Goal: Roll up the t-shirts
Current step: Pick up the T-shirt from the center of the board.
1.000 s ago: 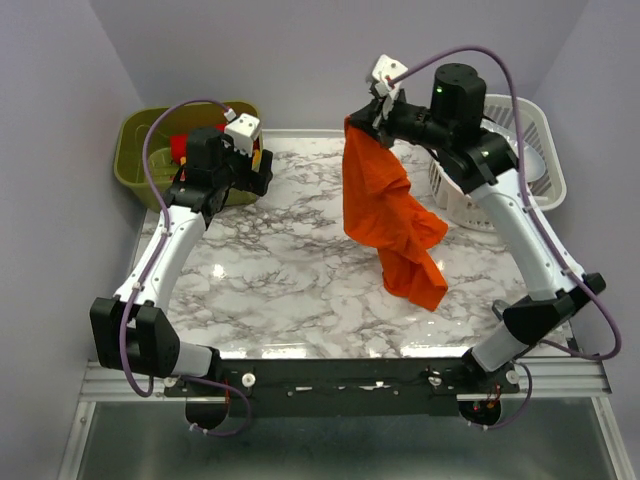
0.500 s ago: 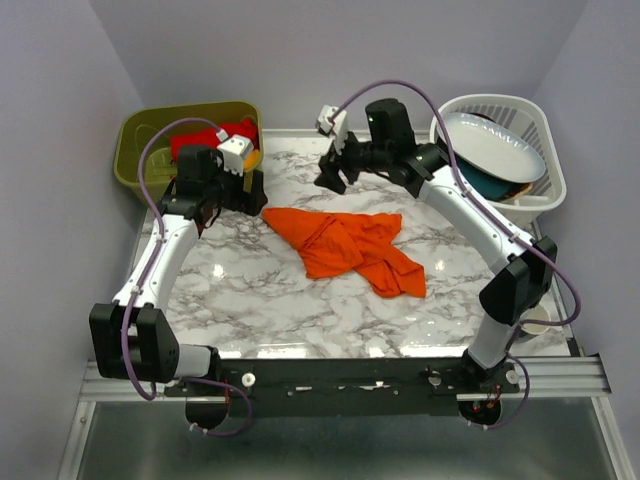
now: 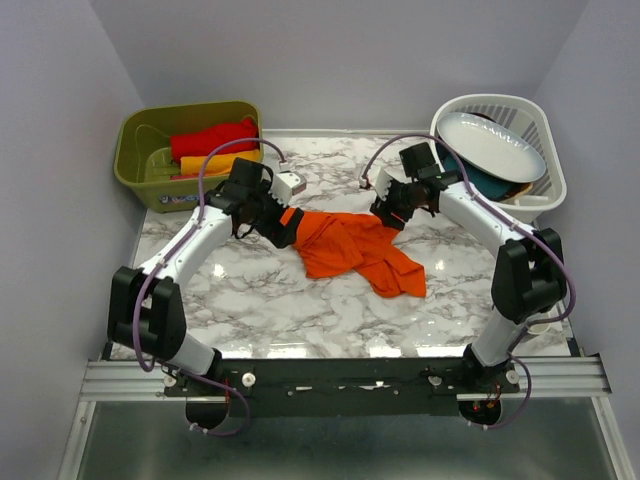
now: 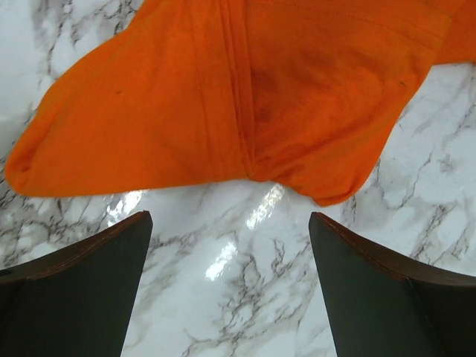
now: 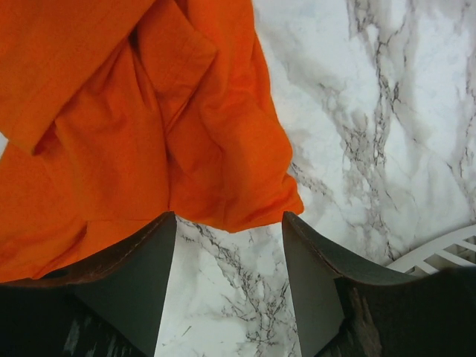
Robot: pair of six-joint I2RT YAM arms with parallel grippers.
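Observation:
I need to lower my left gripper first, then move it toward the shirt, onto the shirt's edge where the raised fold ends.
A bright orange t-shirt lies crumpled and spread on the marble table, near its middle. My left gripper is low at the shirt's left end, open, with only bare marble between its fingers; the orange t-shirt lies just beyond the tips. My right gripper is at the shirt's upper right corner, open, with the edge of the orange t-shirt just ahead of the gap. A red rolled t-shirt and a yellow-orange one rest in the green bin.
A white laundry basket at the back right holds a white plate and a teal item. Its rim shows beside my right gripper. Purple cables loop over both arms.
The right gripper let go of the orange t-shirt, which dropped from hanging to lying on the table. Both arms then came down to the shirt's left and right ends.

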